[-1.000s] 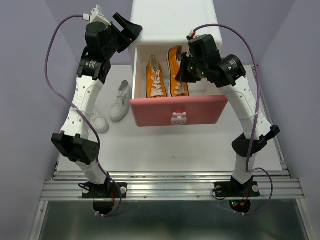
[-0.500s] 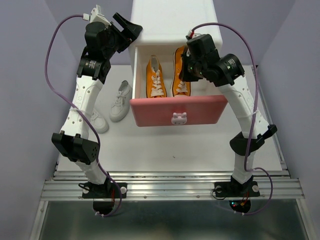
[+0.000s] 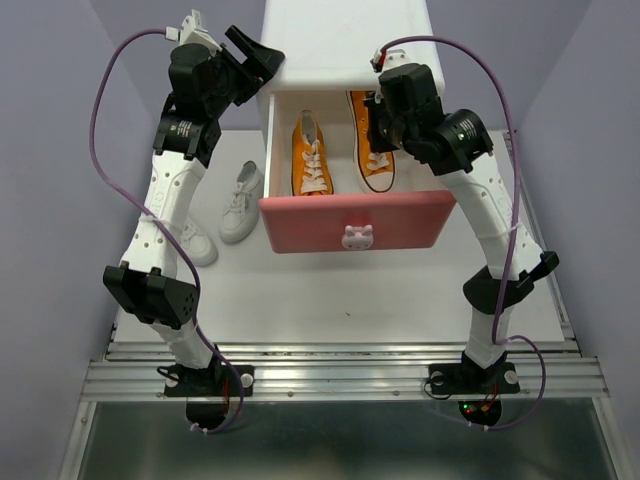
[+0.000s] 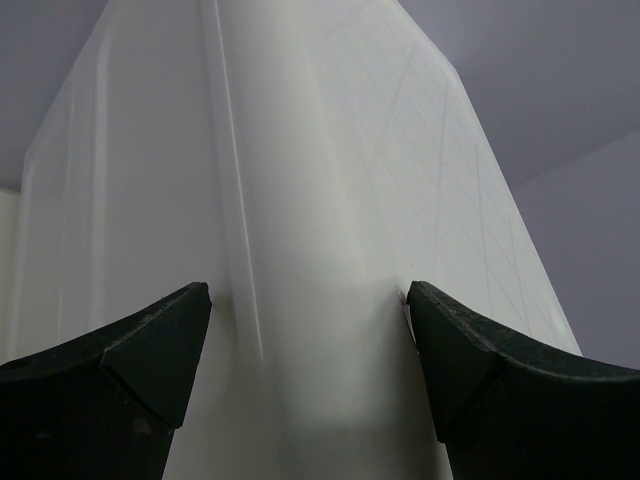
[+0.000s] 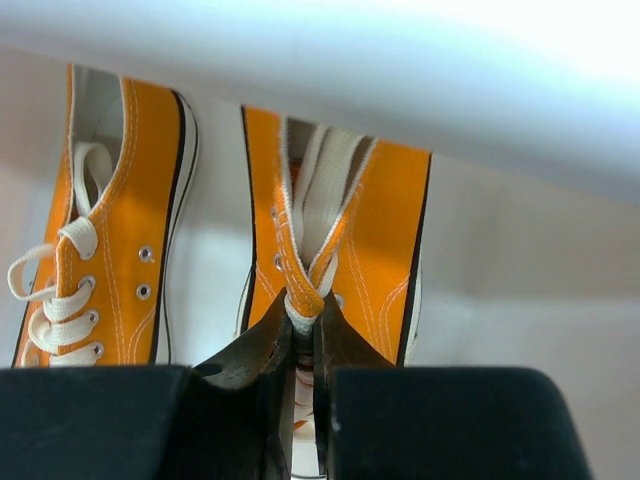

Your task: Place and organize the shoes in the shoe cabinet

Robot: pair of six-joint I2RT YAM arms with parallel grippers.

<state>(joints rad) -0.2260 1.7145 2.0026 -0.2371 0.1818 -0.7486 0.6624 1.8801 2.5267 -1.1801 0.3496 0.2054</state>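
Observation:
I should next move my right gripper to the left in the top view, toward the other orange shoe, and let go of the shoe's tongue, because there is a gap between the orange shoes.
The white shoe cabinet (image 3: 345, 40) stands at the back with its pink drawer (image 3: 420, 215) pulled open. One orange shoe (image 3: 312, 155) lies in the drawer's left half. My right gripper (image 3: 377, 132) is shut on the second orange shoe (image 3: 379, 168) at the drawer's right; in the right wrist view the gripper (image 5: 303, 335) pinches the tongue and laces of that shoe (image 5: 375, 230), beside the other orange shoe (image 5: 120, 220). My left gripper (image 3: 262, 62) is open, its fingers (image 4: 120, 370) on either side of the cabinet's corner (image 4: 300, 200). Two white shoes (image 3: 241, 200) (image 3: 197, 245) lie on the table to the left.
The drawer's bunny knob (image 3: 357, 237) faces me. The left arm (image 3: 165, 200) passes over the nearer white shoe. Purple walls (image 3: 50, 150) close in both sides. A metal rail (image 3: 340, 375) runs along the near table edge.
My right gripper has moved right and toward the back with the orange shoe, widening the gap to the other orange shoe. The left arm has not moved.

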